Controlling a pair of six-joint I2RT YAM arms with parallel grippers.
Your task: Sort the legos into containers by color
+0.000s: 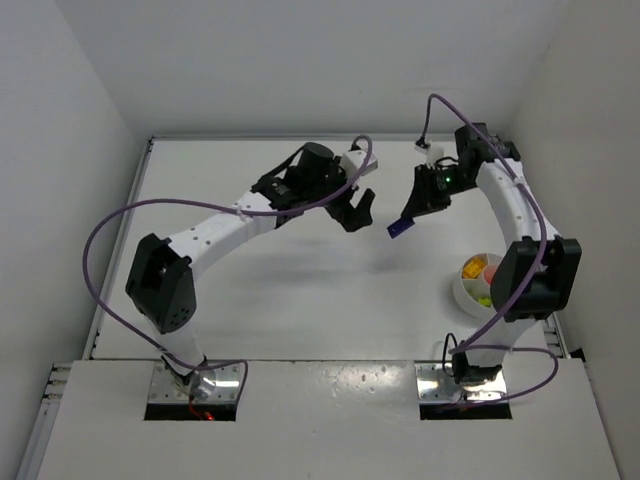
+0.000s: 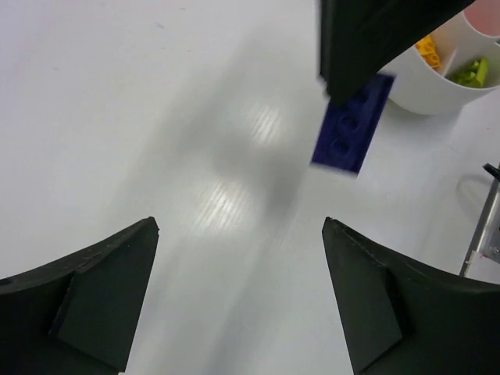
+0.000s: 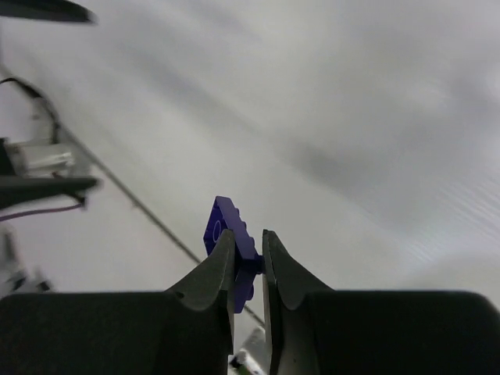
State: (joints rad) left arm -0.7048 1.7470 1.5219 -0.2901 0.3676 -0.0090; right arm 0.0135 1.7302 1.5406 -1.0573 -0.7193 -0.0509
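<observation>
My right gripper swings back over the round white dish next and releases the blue lego, since the dish lies to the gripper's right in the top view.
A flat dark blue lego hangs above the table's middle back, pinched in my right gripper. In the right wrist view the blue lego sticks up from that shut right gripper. My left gripper hovers just left of it, open and empty. From the left wrist view, the left gripper spreads wide over bare table, with the blue lego ahead under the right gripper's dark finger. The round white dish of containers sits at the right, with yellow, orange and green legos in its sections.
White walls close the table at the back and both sides. The right arm's elbow hangs over part of the dish. A purple cable loops beside each arm. In the left wrist view, the dish shows a yellow and a green lego.
</observation>
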